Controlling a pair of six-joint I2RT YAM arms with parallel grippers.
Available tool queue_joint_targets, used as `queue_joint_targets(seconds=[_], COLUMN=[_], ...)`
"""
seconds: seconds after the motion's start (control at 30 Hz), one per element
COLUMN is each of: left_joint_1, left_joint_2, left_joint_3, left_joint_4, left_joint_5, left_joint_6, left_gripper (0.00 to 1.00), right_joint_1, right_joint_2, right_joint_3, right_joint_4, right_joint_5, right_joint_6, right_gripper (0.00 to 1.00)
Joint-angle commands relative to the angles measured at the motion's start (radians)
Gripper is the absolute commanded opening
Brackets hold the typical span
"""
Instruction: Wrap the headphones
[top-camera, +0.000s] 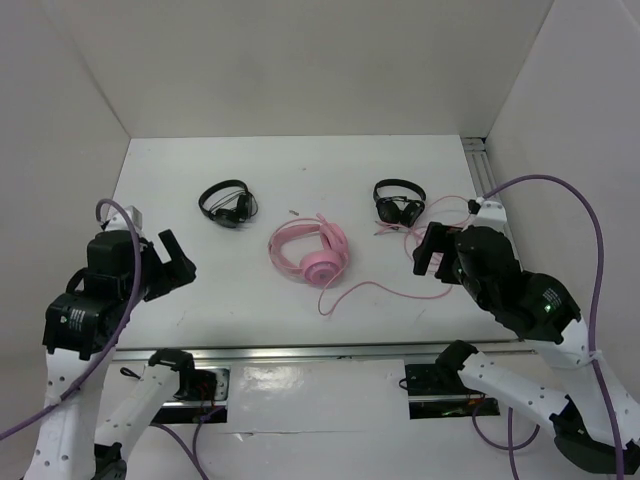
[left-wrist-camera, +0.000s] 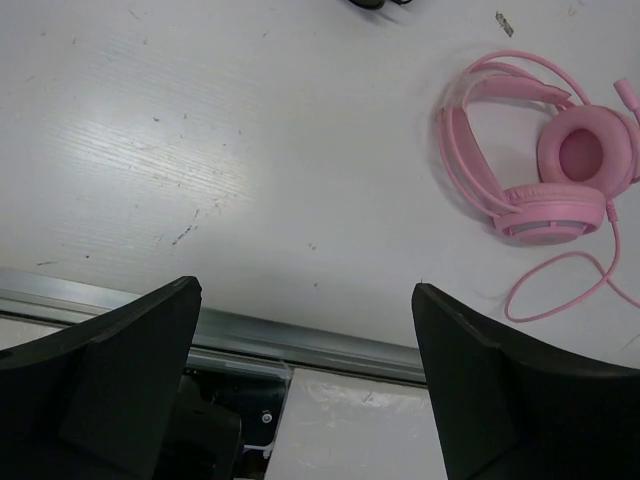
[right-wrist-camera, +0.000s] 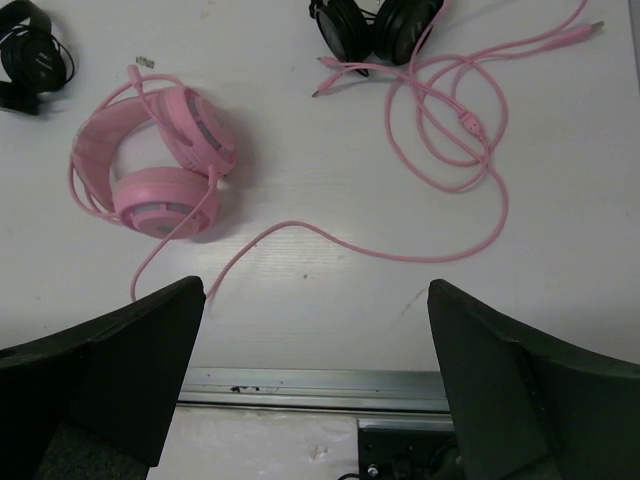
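The curve of the pink headband faces my open left gripper, so I will lower that gripper outward and to the right in the top view, onto the curve's middle (top-camera: 273, 249) (left-wrist-camera: 451, 118).
The pink headphones (top-camera: 311, 252) lie on the white table near its middle, earcups toward the right. They also show in the left wrist view (left-wrist-camera: 545, 165) and the right wrist view (right-wrist-camera: 150, 165). Their long pink cable (top-camera: 385, 290) runs right and loops in loose coils (right-wrist-camera: 450, 130) by the right black headphones. My left gripper (top-camera: 178, 262) hovers open and empty at the table's left. My right gripper (top-camera: 428, 250) hovers open and empty at the right, above the cable coils. In both wrist views the jaws stand wide apart with nothing between them.
Two small black headphones lie at the back: one left (top-camera: 227, 204), one right (top-camera: 399, 203), the right one touching the pink cable. A metal rail (top-camera: 320, 352) runs along the table's front edge. White walls enclose the back and sides.
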Motion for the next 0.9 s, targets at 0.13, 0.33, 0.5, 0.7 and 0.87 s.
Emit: queue_joint_targets(seconds=[0.13,0.33,0.5,0.7,0.87], left_joint_1=[-0.004,-0.004,-0.053,-0.090,-0.176], left_joint_2=[0.039,0.161,0.354,0.567,0.808], left_joint_3=[-0.064,-0.172,-0.221,-0.164,-0.002], left_joint_4=[0.174,0.383,0.601,0.719,0.753], left_joint_5=[0.094,0.296,0.385,0.357,0.288], left_joint_6=[0.032,0.072,0.023,-0.031,-0.019], left_gripper=[1.00,1.00,1.00,1.00,1.00], right_joint_1=[-0.001,-0.001,-0.001,-0.001,-0.001], right_joint_2=[-0.010,-0.061,-0.061,-0.061,-0.032], right_joint_3=[-0.004,-0.050,-0.073,-0.146,-0.170], right_joint_4=[0.095,0.187,0.236,0.342,0.403], right_joint_5=[0.016,-0.099,-0.172,-0.373,-0.505], right_joint_6=[-0.043,-0.103,-0.139,-0.187,-0.205], right_gripper=[1.00,1.00,1.00,1.00,1.00])
